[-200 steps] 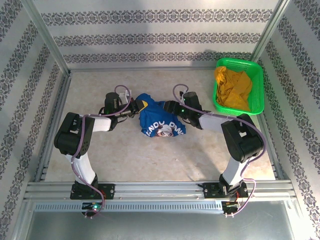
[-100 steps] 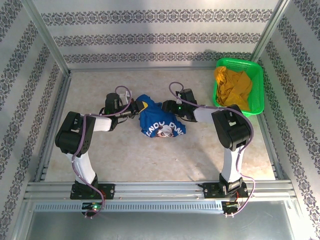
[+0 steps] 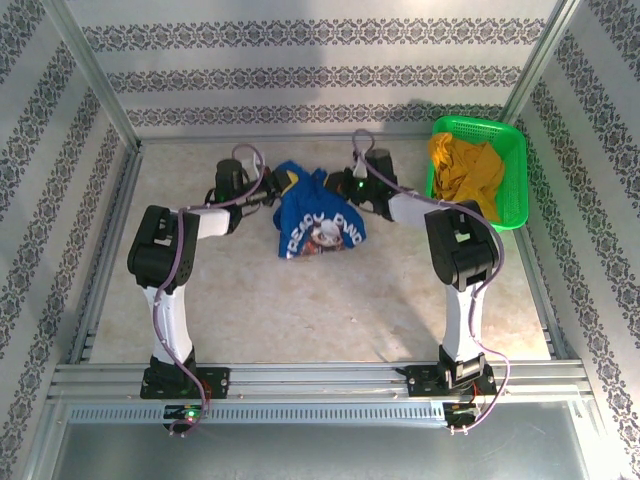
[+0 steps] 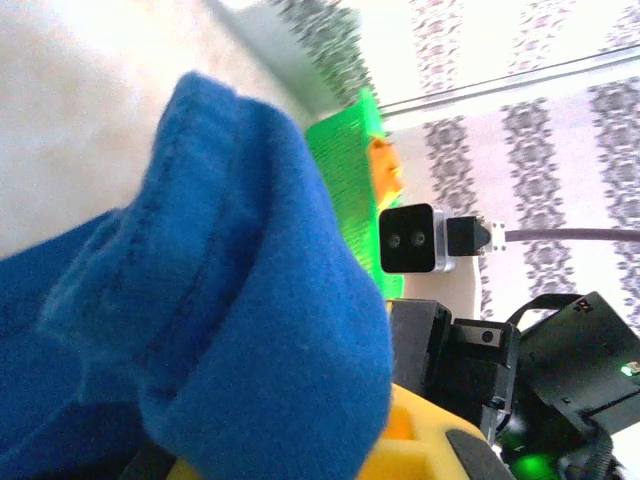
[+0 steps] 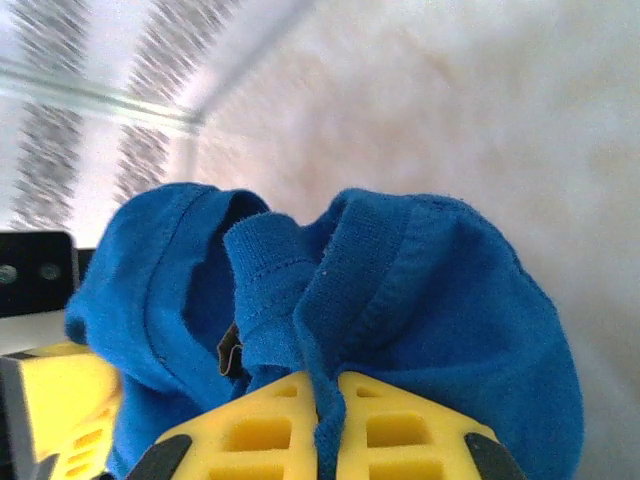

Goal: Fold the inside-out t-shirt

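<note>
The robot's right gripper should move back and down toward the whitish print to let go of the upper edge, which is still lifted.
The t-shirt (image 3: 315, 215) is royal blue with a whitish print and lies bunched at the middle of the table, toward the back. My left gripper (image 3: 272, 192) is shut on its left upper edge. In the left wrist view the blue cloth (image 4: 200, 300) drapes over a yellow finger (image 4: 440, 450). My right gripper (image 3: 335, 187) grips the shirt's right upper edge. In the right wrist view the gripper (image 5: 325, 395) has both yellow fingers (image 5: 260, 425) pressed together on a ribbed blue hem (image 5: 350, 270).
A green basket (image 3: 478, 170) stands at the back right corner with a mustard-yellow garment (image 3: 465, 178) in it. Patterned walls and a metal frame (image 3: 100, 95) enclose the table. Open tabletop (image 3: 320, 310) lies between the shirt and the arm bases.
The right gripper closed on the shirt's edge. Both grippers moved toward the back wall, taking the shirt's top edge with them; the shirt now sits farther back.
</note>
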Motion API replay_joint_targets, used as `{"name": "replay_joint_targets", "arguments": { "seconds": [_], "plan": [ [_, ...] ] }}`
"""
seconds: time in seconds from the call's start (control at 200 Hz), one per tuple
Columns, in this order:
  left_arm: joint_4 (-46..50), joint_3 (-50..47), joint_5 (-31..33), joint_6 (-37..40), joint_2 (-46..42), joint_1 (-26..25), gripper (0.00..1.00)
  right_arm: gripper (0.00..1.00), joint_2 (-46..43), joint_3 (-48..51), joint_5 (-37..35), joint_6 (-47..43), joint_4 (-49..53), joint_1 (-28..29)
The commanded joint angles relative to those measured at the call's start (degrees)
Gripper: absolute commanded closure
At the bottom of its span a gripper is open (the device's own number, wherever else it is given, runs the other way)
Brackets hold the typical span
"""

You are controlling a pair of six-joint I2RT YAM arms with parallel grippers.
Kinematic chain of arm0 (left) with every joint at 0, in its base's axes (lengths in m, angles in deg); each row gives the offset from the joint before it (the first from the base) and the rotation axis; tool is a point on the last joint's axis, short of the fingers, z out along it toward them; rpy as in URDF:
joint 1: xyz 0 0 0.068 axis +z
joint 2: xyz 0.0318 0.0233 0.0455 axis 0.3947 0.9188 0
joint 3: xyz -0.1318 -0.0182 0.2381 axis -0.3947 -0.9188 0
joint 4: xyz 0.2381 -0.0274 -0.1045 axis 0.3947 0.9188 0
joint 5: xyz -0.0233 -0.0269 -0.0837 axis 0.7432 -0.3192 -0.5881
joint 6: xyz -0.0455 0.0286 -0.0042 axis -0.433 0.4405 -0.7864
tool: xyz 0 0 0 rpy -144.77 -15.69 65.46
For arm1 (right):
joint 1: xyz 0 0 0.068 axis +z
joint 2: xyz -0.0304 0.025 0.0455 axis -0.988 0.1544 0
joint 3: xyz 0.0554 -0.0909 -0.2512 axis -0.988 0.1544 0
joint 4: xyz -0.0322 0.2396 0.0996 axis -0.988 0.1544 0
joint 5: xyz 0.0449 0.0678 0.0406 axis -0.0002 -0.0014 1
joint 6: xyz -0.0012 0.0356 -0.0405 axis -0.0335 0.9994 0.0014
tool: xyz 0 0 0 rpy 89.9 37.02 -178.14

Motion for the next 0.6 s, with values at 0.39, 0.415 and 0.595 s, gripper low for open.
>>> {"name": "replay_joint_targets", "arguments": {
  "seconds": [0.39,0.415,0.595],
  "plan": [
    [-2.71,-23.61,0.14,1.77,-16.53,-0.02,1.00,1.00,-18.31,31.86,-4.17,6.50,-16.67,2.99],
    [-3.26,-25.09,0.72,1.91,-16.57,-0.03,1.00,1.00,-18.06,33.26,-4.62,6.79,-17.58,3.25],
    [-0.06,-22.32,0.98,6.04,-12.42,-0.09,1.00,1.00,-16.06,34.73,-6.15,5.17,-18.81,2.76]
  ]
}}
